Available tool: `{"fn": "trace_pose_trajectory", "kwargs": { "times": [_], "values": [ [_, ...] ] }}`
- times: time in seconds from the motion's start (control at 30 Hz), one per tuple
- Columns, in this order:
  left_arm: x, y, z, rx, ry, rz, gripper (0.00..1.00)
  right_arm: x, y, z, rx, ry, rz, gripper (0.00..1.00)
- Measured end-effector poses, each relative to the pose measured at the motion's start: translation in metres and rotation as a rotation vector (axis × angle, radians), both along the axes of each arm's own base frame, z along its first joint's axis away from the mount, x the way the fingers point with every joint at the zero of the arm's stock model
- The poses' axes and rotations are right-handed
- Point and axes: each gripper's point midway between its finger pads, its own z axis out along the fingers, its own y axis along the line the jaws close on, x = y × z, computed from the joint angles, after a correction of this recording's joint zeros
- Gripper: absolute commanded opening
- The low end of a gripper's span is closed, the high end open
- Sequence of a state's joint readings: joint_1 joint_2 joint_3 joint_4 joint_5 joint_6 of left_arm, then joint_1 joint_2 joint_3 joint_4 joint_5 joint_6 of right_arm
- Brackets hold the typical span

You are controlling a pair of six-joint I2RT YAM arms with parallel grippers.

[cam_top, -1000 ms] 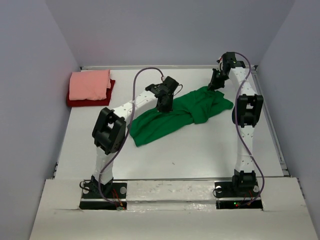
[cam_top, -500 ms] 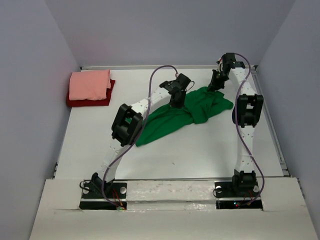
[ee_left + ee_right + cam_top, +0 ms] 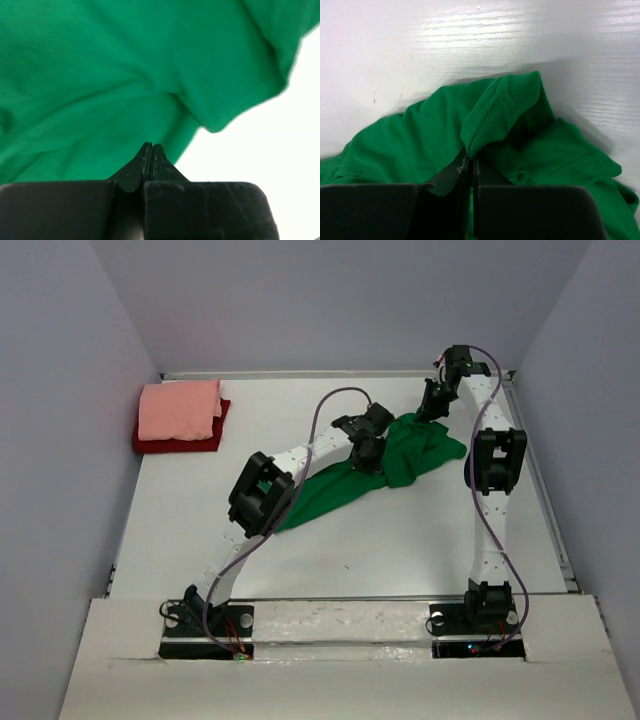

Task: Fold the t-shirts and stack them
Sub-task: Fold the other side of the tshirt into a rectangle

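I will pull my right gripper back a little over the t-shirt's far part (image 3: 424, 432) and let go of the stitched hem, since the table is close below the lifted cloth.
A crumpled green t-shirt (image 3: 420, 450) lies on the white table at centre right. My left gripper (image 3: 368, 458) is low over its middle. In the left wrist view, this gripper (image 3: 151, 146) is shut with no cloth showing between the jaws, and the green cloth (image 3: 125, 75) lies just beyond the tips. My right gripper (image 3: 430, 410) is at the shirt's far edge. In the right wrist view, this gripper (image 3: 470, 159) is shut on a stitched hem of the green t-shirt (image 3: 495, 110), which is lifted a little off the table.
A folded pink t-shirt (image 3: 180, 410) lies on a folded red one (image 3: 160, 443) at the far left. The left arm (image 3: 262, 490) stretches across the shirt's near left part. Metal rails (image 3: 548, 510) run along the table's right and back edges, with walls close around.
My left gripper has moved right along the green t-shirt, from its left part to its middle. The right gripper has stayed at the far edge.
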State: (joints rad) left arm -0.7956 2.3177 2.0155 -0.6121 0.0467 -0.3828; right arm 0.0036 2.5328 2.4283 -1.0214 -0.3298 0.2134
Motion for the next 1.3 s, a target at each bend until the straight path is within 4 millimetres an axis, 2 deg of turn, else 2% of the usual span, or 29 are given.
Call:
{"fn": "trace_pose_trajectory", "kwargs": {
  "times": [0.17, 0.37, 0.63, 0.77, 0.87, 1.0, 1.1, 1.17, 1.3],
  "values": [
    [-0.018, -0.011, -0.007, -0.022, 0.032, -0.051, 0.0, 0.0, 0.0, 0.0, 0.0, 0.0, 0.0, 0.0],
    [-0.024, -0.015, -0.008, -0.05, 0.064, -0.084, 0.0, 0.0, 0.0, 0.0, 0.0, 0.0, 0.0, 0.0],
    [-0.034, -0.016, -0.017, -0.066, 0.116, -0.104, 0.0, -0.001, 0.001, 0.003, 0.003, -0.002, 0.002, 0.0],
    [-0.037, -0.007, -0.023, -0.025, 0.091, -0.085, 0.0, -0.002, 0.001, 0.011, 0.004, -0.015, 0.002, 0.0],
    [-0.035, -0.008, -0.019, -0.02, 0.065, -0.077, 0.0, -0.002, 0.001, 0.018, 0.007, -0.027, 0.004, 0.0],
    [-0.029, -0.007, 0.004, -0.034, -0.008, -0.05, 0.0, -0.002, 0.001, 0.019, 0.007, -0.029, 0.004, 0.0],
    [-0.026, -0.004, 0.038, -0.065, -0.082, -0.027, 0.0, -0.002, 0.001, 0.019, 0.007, -0.029, 0.004, 0.0],
    [-0.02, -0.005, 0.072, -0.113, -0.154, -0.011, 0.0, -0.002, 0.001, 0.019, 0.007, -0.029, 0.004, 0.0],
    [-0.008, -0.016, 0.108, -0.169, -0.224, -0.004, 0.0, -0.002, 0.001, 0.019, 0.007, -0.029, 0.004, 0.0]
  ]
}}
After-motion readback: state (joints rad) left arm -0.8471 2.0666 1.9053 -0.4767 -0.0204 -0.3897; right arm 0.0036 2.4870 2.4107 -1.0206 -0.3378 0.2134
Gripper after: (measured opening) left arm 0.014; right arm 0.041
